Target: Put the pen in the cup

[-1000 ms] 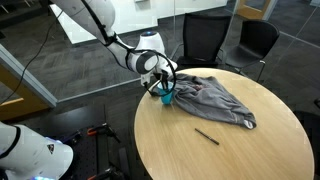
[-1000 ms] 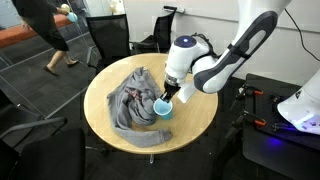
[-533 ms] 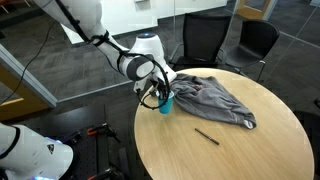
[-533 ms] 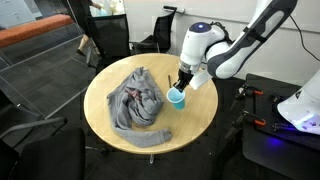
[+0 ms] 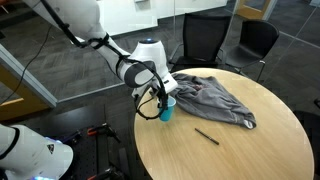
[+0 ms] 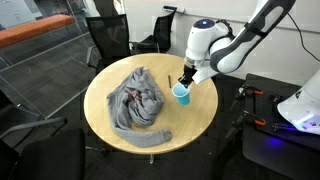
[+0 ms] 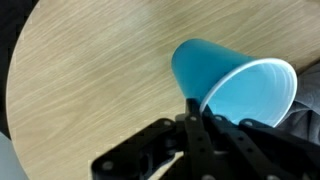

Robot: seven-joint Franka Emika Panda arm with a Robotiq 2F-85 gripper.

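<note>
Next, my gripper carries the cup (image 5: 167, 106) away from the grey cloth onto the bare wood that lies open beside the pen, and releases the cup's rim there.
The light blue cup (image 7: 235, 85) is right of centre in the wrist view, with its pale inside facing the camera. My gripper (image 7: 192, 105) is shut on its rim, one finger inside and one outside. In both exterior views the gripper (image 5: 163, 97) (image 6: 186, 78) holds the cup (image 5: 167, 106) (image 6: 181, 93) near the table edge, just off the grey cloth (image 5: 215, 97). The thin black pen (image 5: 206, 136) lies flat on the wood, well away from the cup, beyond the cloth's corner.
The round wooden table (image 5: 230, 155) also carries the crumpled grey cloth (image 6: 137, 100). Black office chairs (image 5: 205, 40) stand around it. Glass walls are behind. A white robot base (image 6: 300, 105) stands beside the table.
My gripper has carried the cup off the edge of the cloth and toward the table rim. The pen and the cloth have not moved.
</note>
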